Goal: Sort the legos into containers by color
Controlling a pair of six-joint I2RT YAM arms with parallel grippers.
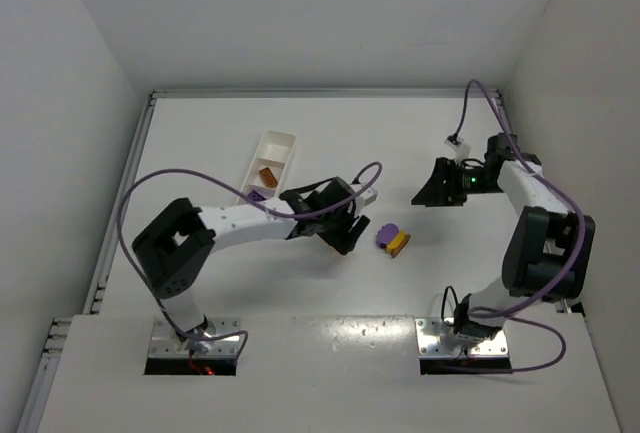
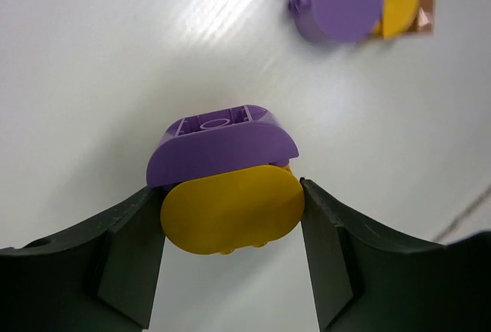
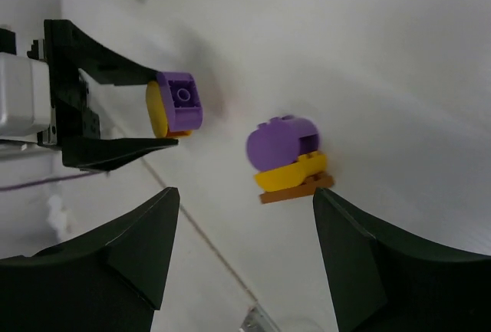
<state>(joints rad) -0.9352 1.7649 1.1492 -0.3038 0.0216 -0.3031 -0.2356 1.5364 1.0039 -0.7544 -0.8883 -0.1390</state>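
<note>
The tray's empty far section is outward of my left gripper, to its left in the top view. My left gripper needs to move over the tray's empty far section [image 1: 277, 146] and release there.
My left gripper [image 2: 228, 188] is shut on a yellow lego [image 2: 230, 209], and a purple lego [image 2: 222, 144] is stuck to that lego's far side. In the top view this gripper [image 1: 345, 231] is just left of a small stack [image 1: 393, 239]. That stack is a purple lego [image 3: 280, 142], a yellow lego [image 3: 290, 172] and a thin brown-orange lego [image 3: 295, 189] lying on the table. The white tray [image 1: 279, 141] lies at the back left. It holds a brown-orange lego [image 1: 267, 175] and a purple lego [image 1: 257, 194]. My right gripper [image 1: 440, 188] is open and empty, right of the stack.
White walls close in the table at the back and on both sides. A purple cable loops over each arm. The left arm's links [image 1: 240, 223] stretch across the near left of the table.
</note>
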